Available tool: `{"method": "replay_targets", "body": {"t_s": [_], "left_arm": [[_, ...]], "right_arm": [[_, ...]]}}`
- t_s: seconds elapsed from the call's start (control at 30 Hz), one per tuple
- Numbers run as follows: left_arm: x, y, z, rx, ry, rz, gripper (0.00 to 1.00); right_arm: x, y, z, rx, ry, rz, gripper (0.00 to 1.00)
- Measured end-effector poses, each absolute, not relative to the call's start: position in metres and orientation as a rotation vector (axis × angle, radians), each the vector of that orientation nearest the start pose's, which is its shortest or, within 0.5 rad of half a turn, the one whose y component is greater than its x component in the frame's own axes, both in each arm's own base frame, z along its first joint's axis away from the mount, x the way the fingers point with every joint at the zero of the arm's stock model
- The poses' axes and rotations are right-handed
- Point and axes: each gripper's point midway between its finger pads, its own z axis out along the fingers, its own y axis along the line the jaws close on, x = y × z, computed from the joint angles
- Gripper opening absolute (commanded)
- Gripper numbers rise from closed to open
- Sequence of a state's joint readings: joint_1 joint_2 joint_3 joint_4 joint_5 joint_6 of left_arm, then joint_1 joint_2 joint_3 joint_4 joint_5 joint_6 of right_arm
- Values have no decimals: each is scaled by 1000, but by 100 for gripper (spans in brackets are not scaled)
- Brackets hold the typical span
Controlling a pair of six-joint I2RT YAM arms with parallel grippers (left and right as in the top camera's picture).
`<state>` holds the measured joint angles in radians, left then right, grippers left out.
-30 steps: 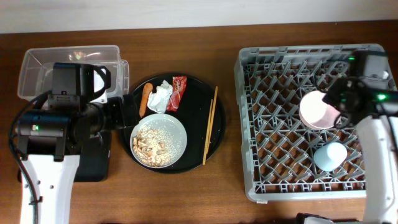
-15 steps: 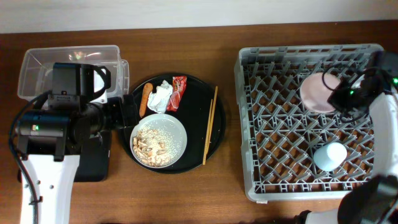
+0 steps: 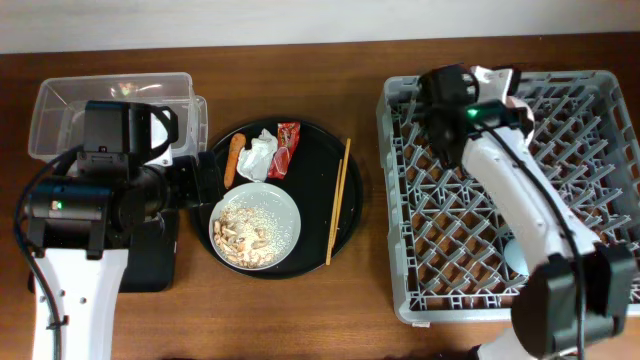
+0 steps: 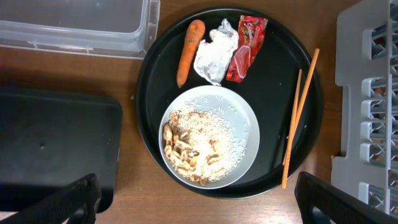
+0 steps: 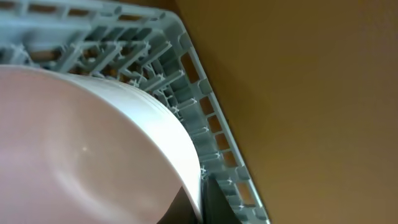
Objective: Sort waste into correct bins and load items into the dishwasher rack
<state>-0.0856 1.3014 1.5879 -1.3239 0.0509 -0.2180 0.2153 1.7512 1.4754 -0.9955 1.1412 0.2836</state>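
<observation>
The light pink bowl hangs above the rack's wires, so the robot's right gripper will lower it toward the side of the rack beside the round tray before letting it go.
My right gripper is shut on the rim of the light pink bowl, which is held tilted over the dishwasher rack close to its rim. The light-blue cup stands in the rack, half hidden by the right arm. My left gripper hangs open above the near edge of the round black tray. On that tray lie the carrot stick, tissue, red wrapper, chopsticks and the plate with rice scraps.
The clear tub stands at the far left with the shallow black bin in front of it, under the left arm. The rack's wall rises just right of the round tray. Bare wood runs along the table's front.
The right gripper closed on the bowl and swung it from the rack's right side up toward its far left part. The left arm has not moved.
</observation>
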Motion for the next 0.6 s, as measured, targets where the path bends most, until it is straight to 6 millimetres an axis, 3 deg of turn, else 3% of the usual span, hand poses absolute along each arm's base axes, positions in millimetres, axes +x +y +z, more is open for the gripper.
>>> {"method": "replay_targets", "body": {"t_s": [0.17, 0.33, 0.47, 0.6], "left_arm": [[291, -34, 283, -155, 2612, -174, 99], [291, -34, 283, -155, 2612, -174, 99], [291, -34, 283, -155, 2612, -174, 99], [291, -34, 283, -155, 2612, -174, 99]], "right_arm": [[396, -80, 208, 247, 2221, -1487, 4], [397, -82, 203, 242, 2218, -1515, 4], [401, -88, 181, 210, 2249, -1579, 4], [399, -89, 181, 190, 2249, -1612, 4]]}}
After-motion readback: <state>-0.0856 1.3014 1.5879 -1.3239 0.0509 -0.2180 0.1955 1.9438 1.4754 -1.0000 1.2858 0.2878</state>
